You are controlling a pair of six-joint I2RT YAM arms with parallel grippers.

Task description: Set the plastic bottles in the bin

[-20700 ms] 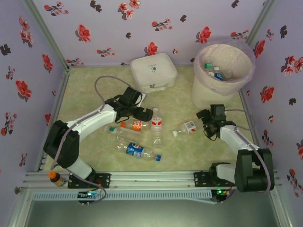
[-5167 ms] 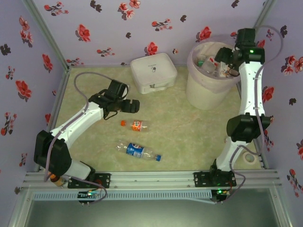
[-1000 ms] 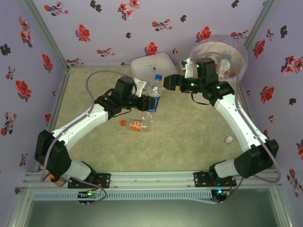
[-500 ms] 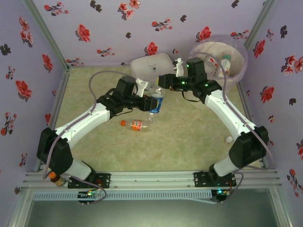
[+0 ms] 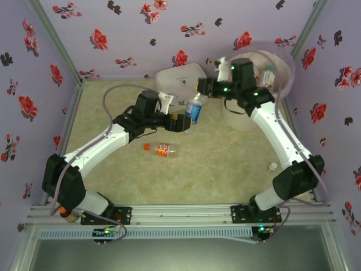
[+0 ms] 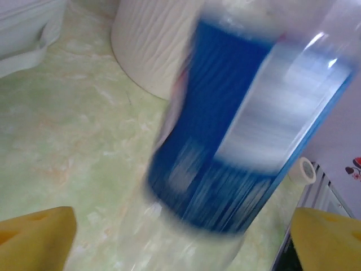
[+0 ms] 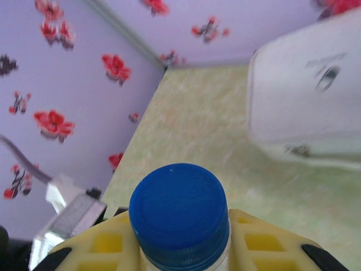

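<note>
My right gripper holds the bottle beside the bin, which stands away from my left gripper. It should swing sideways over the bin's opening (image 5: 262,70) next and release the bottle.
A clear plastic bottle with a blue label (image 5: 194,111) hangs upright above the table, left of the bin (image 5: 243,116). My right gripper (image 5: 199,94) is shut on its neck just under the blue cap (image 7: 179,220), with a yellow finger (image 7: 95,244) on each side. My left gripper (image 5: 183,121) is open around the lower body of this bottle (image 6: 237,130), its yellow fingertips (image 6: 35,237) standing wide and clear of it. A small orange-labelled bottle (image 5: 163,149) lies on the table below them. Another bottle (image 5: 269,73) shows inside the bin.
A flat white box (image 5: 179,82) sits at the back, close behind both grippers. A loose white cap (image 5: 273,166) lies at the right near the right arm. A small amber bottle (image 5: 65,212) stands by the left arm's base. The bin's white wall (image 6: 149,51) is just beyond the held bottle.
My left gripper has opened and let go of the blue-labelled bottle. My right gripper has shut on its neck and carried it a little up and right, toward the bin.
</note>
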